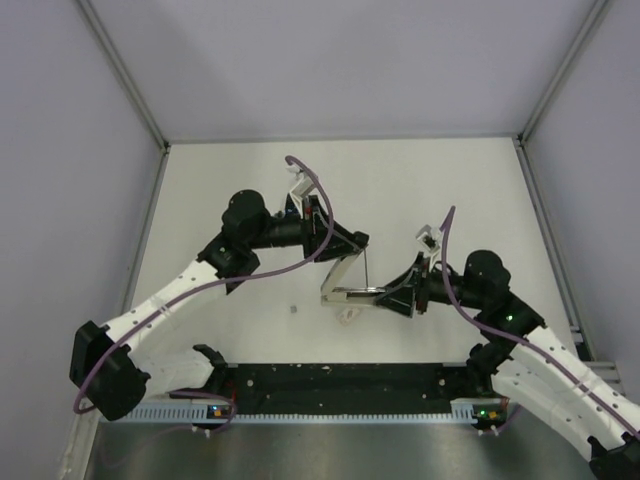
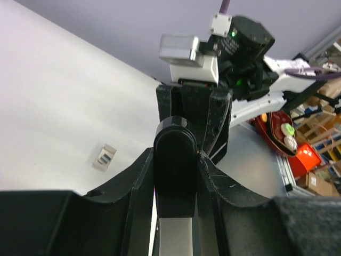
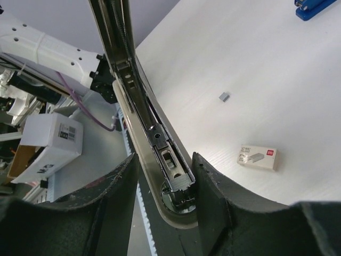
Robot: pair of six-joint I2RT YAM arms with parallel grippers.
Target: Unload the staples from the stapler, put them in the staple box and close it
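Note:
The left gripper turns outward and moves high over the table toward its far side next, with the black tip still between its fingers, because the open stapler [image 1: 352, 291] is held above the table.
The stapler [image 1: 352, 291] is held open above the table's middle, its silver lid with a black end [image 1: 347, 262] swung up from the silver base. My left gripper [image 1: 352, 243] is shut on the lid's black end [image 2: 173, 176]. My right gripper [image 1: 403, 297] is shut on the base and open magazine [image 3: 160, 138], with a finger [image 3: 213, 192] on each side. The magazine channel faces the right wrist camera. I cannot tell whether staples lie in it. A small grey strip of staples [image 1: 293, 309] lies on the table, also in the right wrist view [image 3: 224, 96].
A small white staple box [image 1: 347, 315] lies on the table just under the stapler; it also shows in the right wrist view [image 2: 105, 156] [image 3: 257, 158]. A blue object [image 3: 314, 8] sits at the far edge of the right wrist view.

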